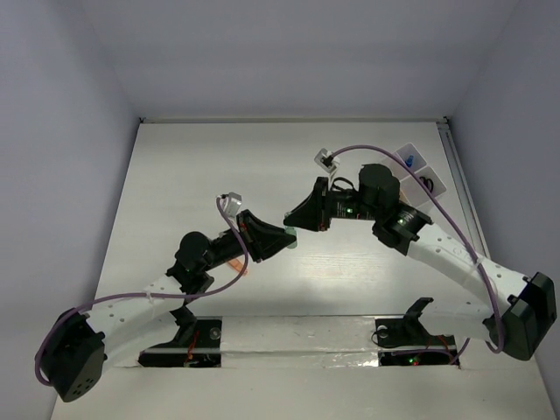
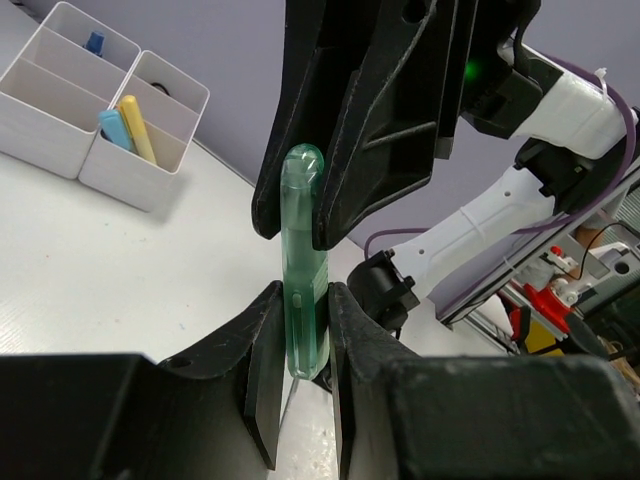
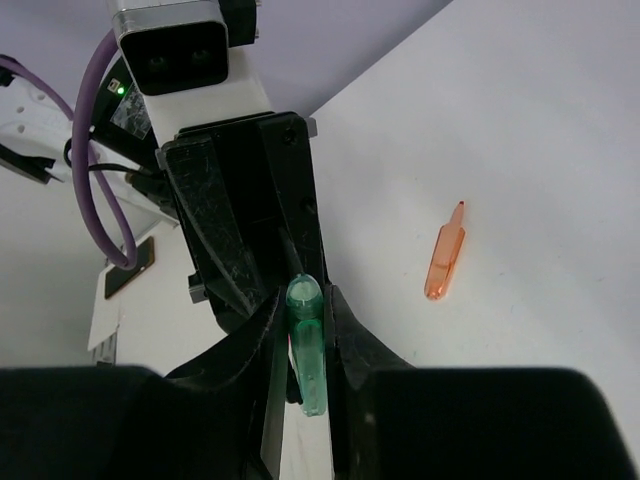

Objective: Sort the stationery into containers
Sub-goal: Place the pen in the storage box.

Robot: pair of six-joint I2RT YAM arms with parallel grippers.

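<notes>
My right gripper needs to go to the right in the top view, then down over the tray section beside the black loops and release, since that section looks empty.
A translucent green pen piece (image 2: pixel 305 262) hangs above the table between both arms. My left gripper (image 2: pixel 300 305) is shut on its lower end. My right gripper (image 3: pixel 305 308) is shut on the other end of the green piece (image 3: pixel 309 352), both pads against it. In the top view the two grippers meet tip to tip at mid-table, left gripper (image 1: pixel 282 238) and right gripper (image 1: pixel 297 226). An orange pen piece (image 3: pixel 446 262) lies flat on the table, also seen under the left arm as the orange piece (image 1: pixel 238 266). The white divided tray (image 2: pixel 120 178) holds a yellow piece (image 2: pixel 137 128) and blue pieces (image 2: pixel 112 128).
The tray (image 1: pixel 418 168) stands at the far right of the table by the wall, a blue item (image 1: pixel 411 161) in it. Purple cables loop over both arms. The table's near edge has cut-outs around the arm bases.
</notes>
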